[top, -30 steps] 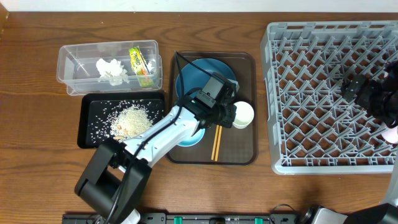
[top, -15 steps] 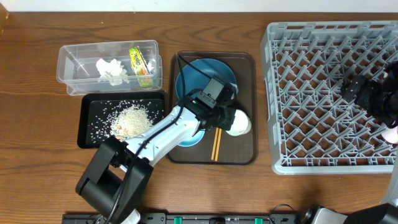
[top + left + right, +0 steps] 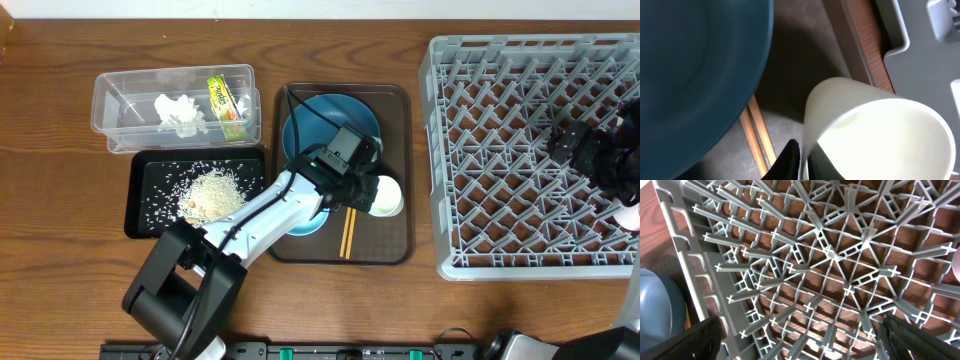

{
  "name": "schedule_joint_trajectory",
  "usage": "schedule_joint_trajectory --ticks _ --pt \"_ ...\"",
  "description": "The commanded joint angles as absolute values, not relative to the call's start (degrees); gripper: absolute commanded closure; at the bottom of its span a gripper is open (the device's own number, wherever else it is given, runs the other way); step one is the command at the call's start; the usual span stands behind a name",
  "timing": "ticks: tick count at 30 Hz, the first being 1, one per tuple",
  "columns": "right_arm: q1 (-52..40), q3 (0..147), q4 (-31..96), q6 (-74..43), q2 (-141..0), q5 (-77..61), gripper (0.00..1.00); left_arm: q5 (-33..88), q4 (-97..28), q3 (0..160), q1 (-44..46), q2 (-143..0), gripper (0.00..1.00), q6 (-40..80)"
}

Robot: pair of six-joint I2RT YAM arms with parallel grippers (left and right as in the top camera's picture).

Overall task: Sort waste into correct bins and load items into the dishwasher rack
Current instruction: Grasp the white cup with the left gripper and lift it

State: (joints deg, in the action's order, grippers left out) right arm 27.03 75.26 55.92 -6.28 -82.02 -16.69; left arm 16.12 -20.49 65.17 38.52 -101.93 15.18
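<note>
The robot's right gripper should next tilt up and cross from the rack (image 3: 500, 150) toward the brown tray, onto the loose end of the white cup, since the left gripper pinches the cup's rim.
My left gripper (image 3: 362, 186) is shut on the rim of the white cup (image 3: 388, 196) over the brown tray; in the left wrist view one finger is inside and one outside the cup (image 3: 875, 135), pinching its wall (image 3: 802, 161). The dark blue plate (image 3: 330, 118) and the chopsticks (image 3: 348, 232) lie on that tray, and both show in the left wrist view: plate (image 3: 695, 75), chopsticks (image 3: 757, 140). The light blue bowl (image 3: 306, 220) is mostly hidden under my left arm. My right gripper (image 3: 588, 150) is open and empty above the grey dishwasher rack (image 3: 500, 150); its fingers (image 3: 800, 335) straddle the lattice (image 3: 830, 255). A pinkish cup (image 3: 630, 214) sits in the rack.
The clear tub (image 3: 120, 100) holds the white tissue (image 3: 180, 113) and the yellow-green wrapper (image 3: 227, 105). The black tray (image 3: 150, 170) holds the rice heap (image 3: 212, 192). The brown tray (image 3: 400, 130) lies between the bins and the rack.
My left gripper has shifted slightly toward the front with the white cup, which tipped and then settled in its grip. The right arm has not moved.
</note>
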Motion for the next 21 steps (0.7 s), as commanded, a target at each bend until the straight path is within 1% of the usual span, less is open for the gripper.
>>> schedule_joint_trajectory --ticks 1,4,6,14,18,21 --pt "26.2 75.7 56.1 -5.5 -82.1 -16.5 0.01 15.6 -20.8 63.9 39.1 -102.9 0.89 15.3" --pt "26.2 75.7 56.2 -5.5 -82.1 -16.5 0.01 15.6 -20.8 63.7 39.2 -103.0 0.89 15.3" --pt "26.2 75.7 56.2 -5.5 -82.1 -16.5 0.01 15.6 -20.8 63.6 39.2 -103.0 0.94 15.3" --pt "26.2 75.7 56.2 -5.5 -82.1 -16.5 0.01 15.6 -20.8 63.4 38.9 -102.5 0.94 15.3" --pt "26.2 75.7 56.2 -5.5 -82.1 -16.6 0.01 19.4 -20.8 63.7 36.5 -98.1 0.94 16.0" --pt "26.2 75.7 56.1 -2.6 -82.1 -19.6 0.01 22.6 -20.8 63.7 33.1 -93.1 0.94 19.0"
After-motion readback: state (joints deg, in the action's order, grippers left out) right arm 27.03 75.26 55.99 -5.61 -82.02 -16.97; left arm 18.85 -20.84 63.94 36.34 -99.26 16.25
